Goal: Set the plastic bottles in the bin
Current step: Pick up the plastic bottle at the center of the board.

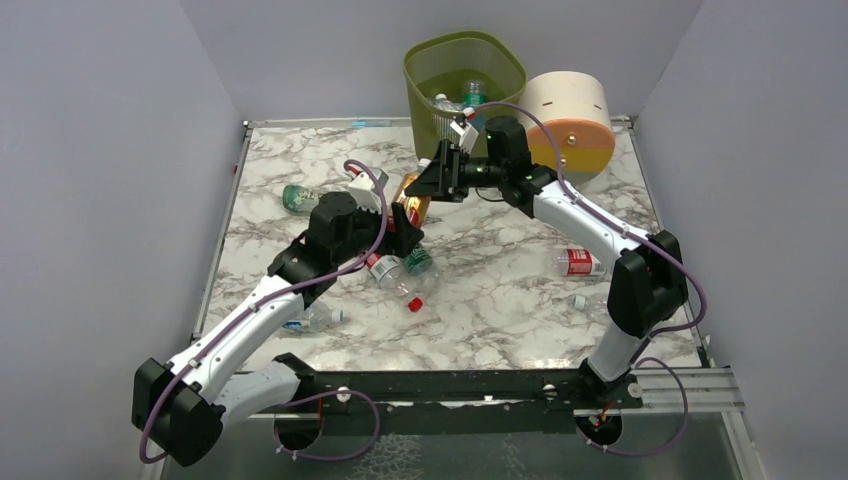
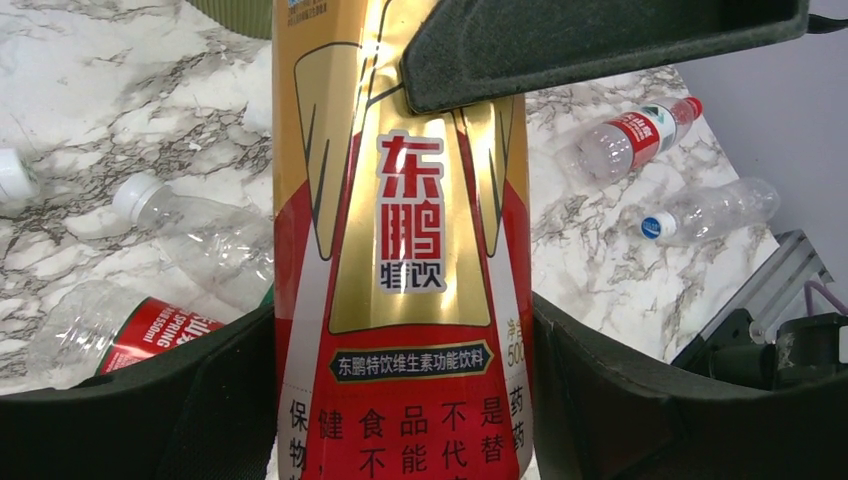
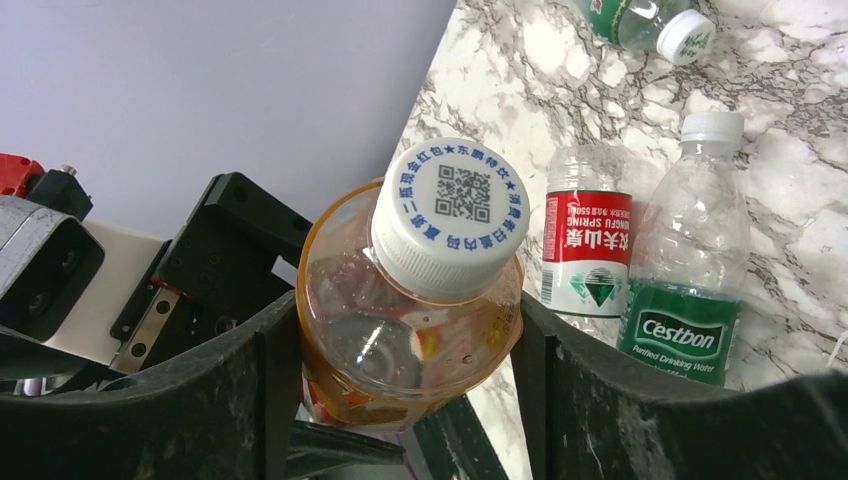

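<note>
My right gripper should go up and move outward across the bin's near rim to release the amber bottle (image 1: 414, 203), because the bin's opening (image 1: 463, 72) lies outward of the gripper.
An amber bottle (image 1: 414, 203) with a red-and-gold label and a white cap is held off the table between both arms, near the bin (image 1: 425, 95). My left gripper (image 1: 403, 228) is shut on its labelled body (image 2: 400, 250), with both pads against the label. My right gripper (image 1: 432, 182) is shut on its shoulder just under the cap (image 3: 410, 310). The olive-green mesh bin stands at the back and holds bottles (image 1: 473, 95). Several more bottles lie on the table: a green-labelled one (image 1: 300, 197), a red-labelled one (image 1: 385, 270) and another red-labelled one at the right (image 1: 580, 263).
A cream drum (image 1: 570, 115) with an orange-and-yellow face stands right of the bin. A green-labelled Cestbon bottle (image 3: 680, 320) and a red-labelled bottle (image 3: 587, 240) lie under the held bottle. A clear bottle (image 1: 315, 318) lies beside my left forearm. Grey walls enclose the table.
</note>
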Controlling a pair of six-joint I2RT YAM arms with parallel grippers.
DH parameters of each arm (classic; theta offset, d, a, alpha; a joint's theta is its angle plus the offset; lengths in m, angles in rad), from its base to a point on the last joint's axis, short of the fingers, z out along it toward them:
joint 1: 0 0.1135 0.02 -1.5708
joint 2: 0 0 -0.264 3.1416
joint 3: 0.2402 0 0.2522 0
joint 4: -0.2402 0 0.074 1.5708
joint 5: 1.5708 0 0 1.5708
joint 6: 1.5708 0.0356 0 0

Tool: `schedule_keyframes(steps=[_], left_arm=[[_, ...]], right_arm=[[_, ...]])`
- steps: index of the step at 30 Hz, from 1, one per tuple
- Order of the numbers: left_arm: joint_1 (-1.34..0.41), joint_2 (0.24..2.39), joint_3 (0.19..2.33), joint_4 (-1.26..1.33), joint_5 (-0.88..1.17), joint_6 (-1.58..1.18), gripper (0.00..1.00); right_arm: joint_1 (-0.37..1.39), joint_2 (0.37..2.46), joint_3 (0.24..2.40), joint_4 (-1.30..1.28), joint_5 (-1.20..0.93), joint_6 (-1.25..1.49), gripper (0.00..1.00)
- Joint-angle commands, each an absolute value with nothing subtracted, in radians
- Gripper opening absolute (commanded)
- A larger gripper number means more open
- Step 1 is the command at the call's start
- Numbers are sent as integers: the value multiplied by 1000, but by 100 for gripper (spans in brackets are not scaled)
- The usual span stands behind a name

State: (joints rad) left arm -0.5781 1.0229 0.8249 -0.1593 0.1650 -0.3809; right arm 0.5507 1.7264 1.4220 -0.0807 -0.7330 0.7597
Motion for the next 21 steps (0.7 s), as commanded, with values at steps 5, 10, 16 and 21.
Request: schedule_keyframes(steps=[5,10,16,21], left_arm=[[-585,1015,907,-179,141,-360,99],[-584,999,940,-218,103,-346,99],[-585,964,1003,-284,49,-341,99],[-585,932,1072,-354,3,-356,99]], right_arm=[[558,1737,1452,-57,-735,751,57],[558,1736,1457,-67,-723,742,57],[557,1731,1488,-116,-686,704,57],[543,1744,1548,-162,-657,670,57]])
